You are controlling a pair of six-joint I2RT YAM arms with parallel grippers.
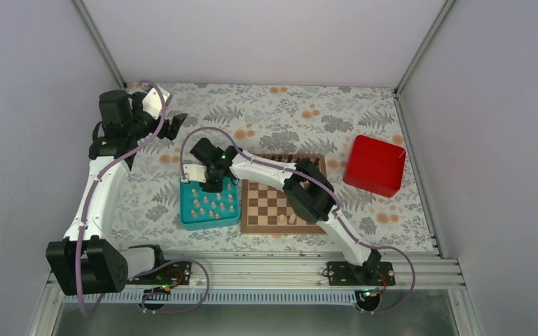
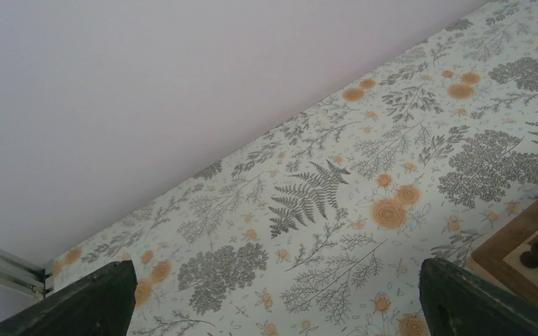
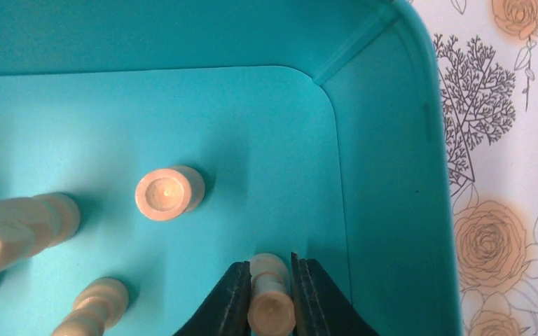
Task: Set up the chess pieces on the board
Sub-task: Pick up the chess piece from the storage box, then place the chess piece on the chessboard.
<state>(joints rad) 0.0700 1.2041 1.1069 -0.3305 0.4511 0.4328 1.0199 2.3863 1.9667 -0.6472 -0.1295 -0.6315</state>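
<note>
I should next lift my right gripper, move back and lower it onto the board's near tray-side corner [image 1: 253, 219], empty to its right in the top view.
Several pale chess pieces [image 1: 210, 205] stand in a teal tray [image 1: 185, 210] left of the board [image 1: 266, 203]. My right gripper [image 1: 214, 183] reaches down into the tray's far side. In the right wrist view it [image 3: 270, 263] is shut on one pale piece [image 3: 271, 297] that stands close to the tray wall [image 3: 392, 175]. Other pale pieces [image 3: 164, 194] stand to its left. A couple of pale pieces [image 1: 285, 218] stand on the board's near row. My left gripper [image 1: 175, 124] is open and empty, held above the far left of the table; its wrist view shows the board's corner [image 2: 511, 248].
A red square box [image 1: 375, 164] stands right of the board. Dark pieces [image 1: 287, 159] line the board's far edge and show in the left wrist view [image 2: 532, 257]. White walls close in the floral table on three sides.
</note>
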